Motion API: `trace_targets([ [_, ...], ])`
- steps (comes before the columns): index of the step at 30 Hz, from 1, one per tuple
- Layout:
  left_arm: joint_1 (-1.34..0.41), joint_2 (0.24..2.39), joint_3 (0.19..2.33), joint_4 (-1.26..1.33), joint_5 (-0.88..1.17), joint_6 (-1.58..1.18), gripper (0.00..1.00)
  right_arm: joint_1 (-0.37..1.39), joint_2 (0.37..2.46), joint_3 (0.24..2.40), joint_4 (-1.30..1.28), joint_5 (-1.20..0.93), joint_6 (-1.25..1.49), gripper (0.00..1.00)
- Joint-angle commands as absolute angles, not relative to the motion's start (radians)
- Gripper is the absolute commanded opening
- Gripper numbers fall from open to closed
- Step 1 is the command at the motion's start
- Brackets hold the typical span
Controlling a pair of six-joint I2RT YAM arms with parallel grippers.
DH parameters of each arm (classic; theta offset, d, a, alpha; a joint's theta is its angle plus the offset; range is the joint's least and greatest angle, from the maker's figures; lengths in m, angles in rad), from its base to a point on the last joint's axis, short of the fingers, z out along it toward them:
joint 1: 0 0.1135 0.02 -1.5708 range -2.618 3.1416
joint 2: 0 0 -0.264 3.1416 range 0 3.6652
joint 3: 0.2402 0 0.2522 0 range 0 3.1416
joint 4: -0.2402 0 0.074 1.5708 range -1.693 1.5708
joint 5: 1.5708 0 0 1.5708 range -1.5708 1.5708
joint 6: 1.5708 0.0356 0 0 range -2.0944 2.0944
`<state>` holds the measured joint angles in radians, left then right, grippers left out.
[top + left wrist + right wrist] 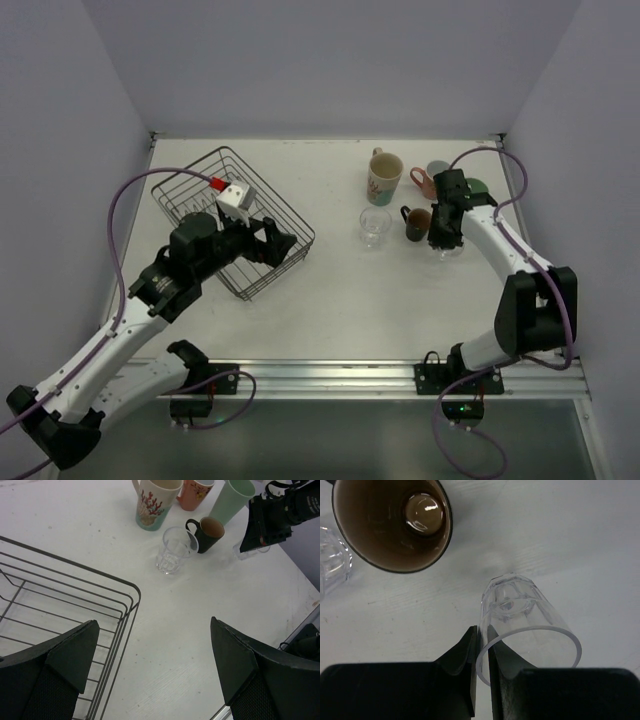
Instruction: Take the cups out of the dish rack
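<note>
My right gripper moves down slightly next, eases toward the dark brown mug and releases the clear glass's rim, since bare table lies beside that mug.
The black wire dish rack (232,215) stands at the left, and no cups show in it; its corner shows in the left wrist view (75,595). My left gripper (278,245) is open and empty over the rack's right corner (155,650). At the right stand the cream patterned mug (384,177), salmon-pink mug (422,180), pale green cup (231,500), dark brown mug (415,222) and a clear glass (375,224). My right gripper (481,635) is shut on the rim wall of the second clear glass (530,625), just right of the brown mug (392,522), at or just above the table.
White walls close the table on the left, back and right. An aluminium rail (400,372) runs along the near edge. Purple cables (125,215) loop from both arms. Bare table (370,300) lies between the rack and the cups.
</note>
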<state>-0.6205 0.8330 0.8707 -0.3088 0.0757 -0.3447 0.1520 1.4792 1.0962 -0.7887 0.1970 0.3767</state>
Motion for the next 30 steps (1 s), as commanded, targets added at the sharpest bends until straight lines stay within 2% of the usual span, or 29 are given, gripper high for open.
trace_targets([
  [1,-0.624,0.776,0.877,-0.314,0.055,-0.270,1.00,0.124,1.537,1.183,-0.767,0.230,0.338,0.00],
  [15,-0.623,0.775,0.848,-0.321,-0.029,-0.230,1.00,0.098,1.661,1.201,-0.690,0.126,0.290,0.00],
  [18,-0.623,0.775,0.847,-0.322,-0.049,-0.230,1.00,0.098,1.666,1.201,-0.686,0.115,0.290,0.11],
  [19,-0.623,0.775,0.847,-0.322,-0.052,-0.230,1.00,0.098,1.664,1.204,-0.684,0.114,0.288,0.21],
  [22,-0.623,0.775,0.853,-0.324,-0.061,-0.235,1.00,0.098,1.654,1.201,-0.684,0.115,0.294,0.34],
  [28,-0.623,0.779,0.894,-0.342,-0.066,-0.245,1.00,0.098,1.574,1.193,-0.689,0.127,0.305,0.49],
  [30,-0.624,0.779,0.910,-0.347,-0.072,-0.248,1.00,0.098,1.504,1.190,-0.681,0.120,0.314,0.60],
])
